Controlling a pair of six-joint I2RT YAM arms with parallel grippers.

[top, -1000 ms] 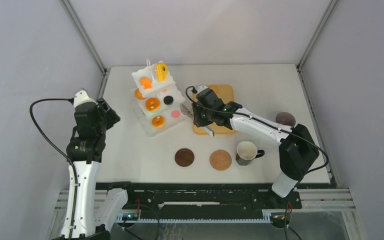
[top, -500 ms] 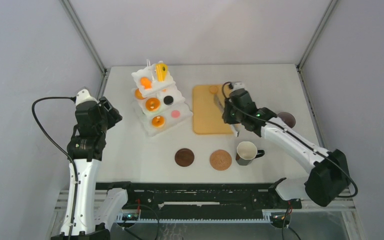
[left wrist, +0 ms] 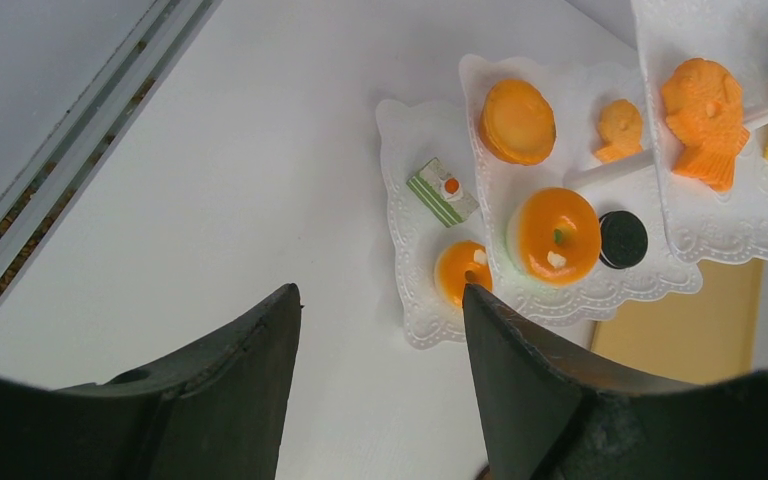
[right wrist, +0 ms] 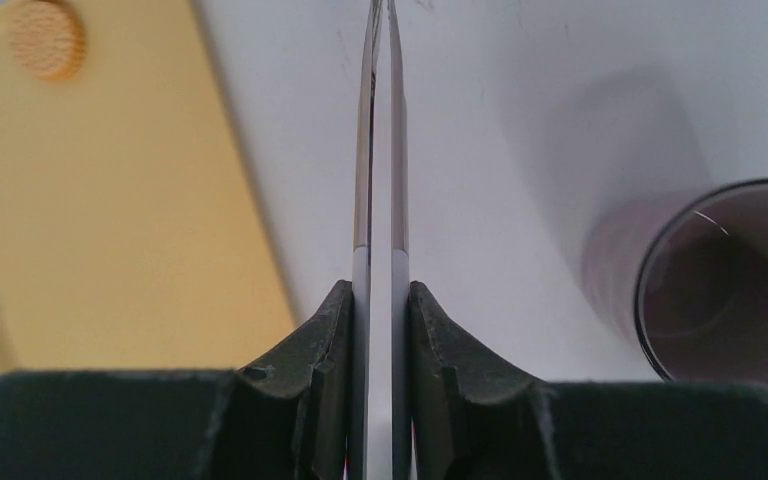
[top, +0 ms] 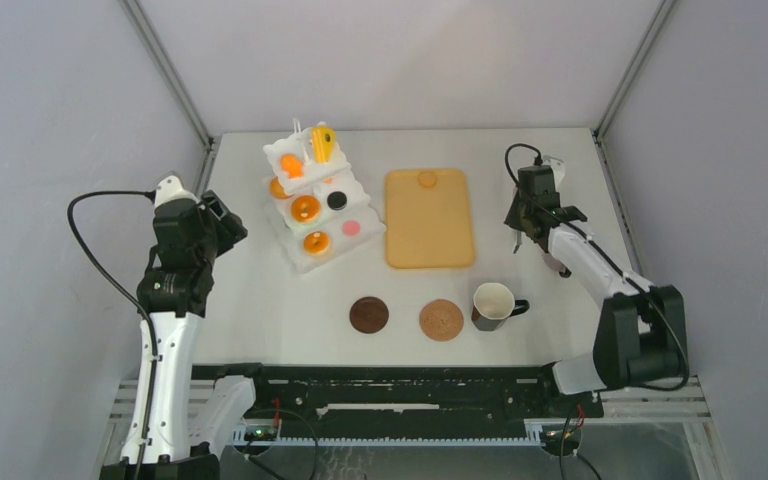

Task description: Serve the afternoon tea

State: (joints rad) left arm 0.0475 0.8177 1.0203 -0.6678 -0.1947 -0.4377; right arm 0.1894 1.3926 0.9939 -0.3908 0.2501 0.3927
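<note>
The tongs will go outward and down next with my right gripper, away from the nearby mug, to the empty bare table (top: 498, 208) (right wrist: 462, 150) beside the tray.
Toy pastries sit on a white tiered stand (top: 315, 200): orange tarts (left wrist: 556, 232), a black round (left wrist: 623, 239), a pink round (top: 351, 227) and a yellow wedge (top: 322, 143). One dark mug (top: 493, 303) stands at the front right. The second dark mug (right wrist: 730, 280) shows beside my right gripper and is hidden under the arm in the top view. My right gripper (top: 537, 205) is shut on thin metal tongs (right wrist: 380, 150), right of the tray. My left gripper (left wrist: 380, 295) is open and empty, left of the stand.
A flat tan tray (top: 428, 235) lies mid-table with a small tan round (top: 427, 179) at its far end. Two round brown coasters (top: 369, 314) (top: 441, 320) lie near the front. The table's right edge is close to the right arm.
My right gripper, still shut on the tongs, swung from the stand across the tray to the table's right side, covering the second mug. The left arm barely moved.
</note>
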